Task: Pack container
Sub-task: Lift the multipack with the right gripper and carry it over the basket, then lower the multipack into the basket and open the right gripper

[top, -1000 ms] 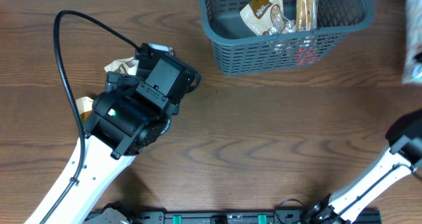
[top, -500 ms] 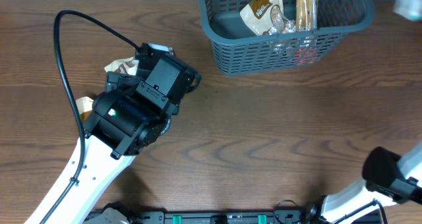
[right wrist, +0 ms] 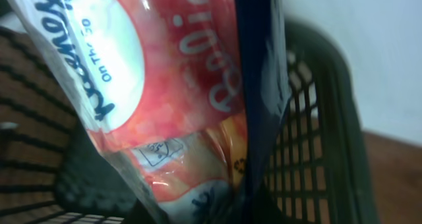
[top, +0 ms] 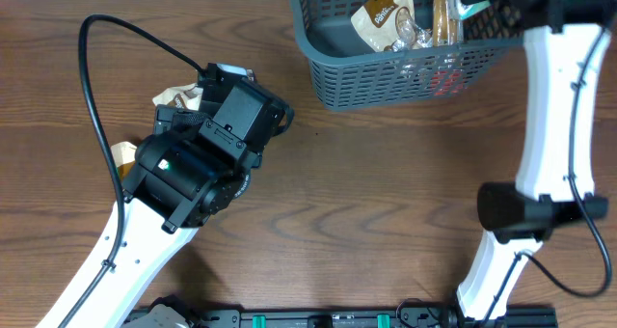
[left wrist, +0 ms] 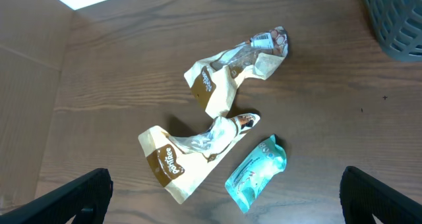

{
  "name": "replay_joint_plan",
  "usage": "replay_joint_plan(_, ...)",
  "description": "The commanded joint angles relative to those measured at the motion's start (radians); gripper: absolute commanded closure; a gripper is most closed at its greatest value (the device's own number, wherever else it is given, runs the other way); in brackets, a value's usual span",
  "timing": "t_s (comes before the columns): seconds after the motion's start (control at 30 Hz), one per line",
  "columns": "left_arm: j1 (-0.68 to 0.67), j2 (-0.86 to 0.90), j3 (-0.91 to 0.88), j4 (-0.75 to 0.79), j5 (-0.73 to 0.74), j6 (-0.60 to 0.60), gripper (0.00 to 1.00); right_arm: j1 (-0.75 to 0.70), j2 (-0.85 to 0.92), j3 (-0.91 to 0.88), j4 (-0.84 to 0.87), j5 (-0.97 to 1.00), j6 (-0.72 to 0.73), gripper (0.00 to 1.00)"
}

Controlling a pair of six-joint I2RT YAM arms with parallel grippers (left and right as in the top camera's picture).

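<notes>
To release the tissue packet beside the bar packet (top: pixel 446 10), my right gripper will lower into the basket first, since it already hangs over the basket's open top.
The container (top: pixel 386 87), a dark grey-blue lattice basket, stands at the table's far edge and holds a brown snack packet (top: pixel 384 14) and a bar packet (top: pixel 446 10). My right gripper (top: pixel 469 2) is over the basket's right part. In the right wrist view it is shut on a red, white and blue tissue packet (right wrist: pixel 171 85) that fills the frame, with the basket's lattice wall (right wrist: pixel 316 118) behind. My left gripper (left wrist: pixel 223 207) is open above the table, over two beige-brown packets (left wrist: pixel 227 69) (left wrist: pixel 188 155) and a teal packet (left wrist: pixel 256 173).
The left arm's black wrist (top: pixel 207 150) covers most of the loose packets in the overhead view; a beige corner (top: pixel 120 154) shows at its left. A black cable (top: pixel 92 87) loops over the left of the table. The basket's corner (left wrist: pixel 395 26) shows in the left wrist view.
My right arm has swung from the right edge of the table up and over the basket, carrying the tissue packet. The left arm has not moved.
</notes>
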State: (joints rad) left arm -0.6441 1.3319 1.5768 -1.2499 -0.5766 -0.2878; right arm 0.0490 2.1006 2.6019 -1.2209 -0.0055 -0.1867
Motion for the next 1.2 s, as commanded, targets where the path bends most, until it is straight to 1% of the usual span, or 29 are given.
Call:
replay_joint_plan(0.0,0.004,0.003,-0.005,-0.003,-0.011,-0.005,0.01,-0.025,0.025,0.006,0.013,0.088,0.047,0.98)
replay_joint_plan(0.37,0.004,0.003,-0.005,-0.003,-0.011,-0.005,0.01,-0.094,0.095,0.002,-0.010,0.111,0.126,0.99)
replay_joint_plan(0.7,0.004,0.003,-0.005,-0.003,-0.011,-0.005,0.01,-0.090,0.182,0.001,-0.019,0.080,0.149,0.99)
replay_joint_plan(0.77,0.004,0.003,-0.005,-0.003,-0.011,-0.005,0.01,-0.087,0.190,0.001,-0.024,0.079,0.150,0.97)
replay_joint_plan(0.83,0.004,0.003,-0.005,-0.003,-0.011,-0.005,0.01,-0.085,0.195,0.001,-0.026,0.078,0.149,0.90)
replay_joint_plan(0.9,0.004,0.003,-0.005,-0.003,-0.011,-0.005,0.01,-0.085,0.195,0.001,-0.029,0.076,0.149,0.71)
replay_joint_plan(0.97,0.004,0.003,-0.005,-0.003,-0.010,-0.005,0.01,-0.085,0.195,0.001,-0.031,0.076,0.149,0.61)
replay_joint_plan(1.0,0.004,0.003,-0.005,-0.003,-0.007,-0.005,0.01,-0.085,0.195,0.001,-0.032,0.076,0.149,0.52)
replay_joint_plan(1.03,0.004,0.003,-0.005,-0.003,-0.006,-0.005,0.01,-0.085,0.195,0.001,-0.035,0.076,0.149,0.39)
replay_joint_plan(1.17,0.004,0.003,-0.005,-0.003,0.001,-0.005,0.01,-0.085,0.194,0.001,-0.042,0.048,0.148,0.11)
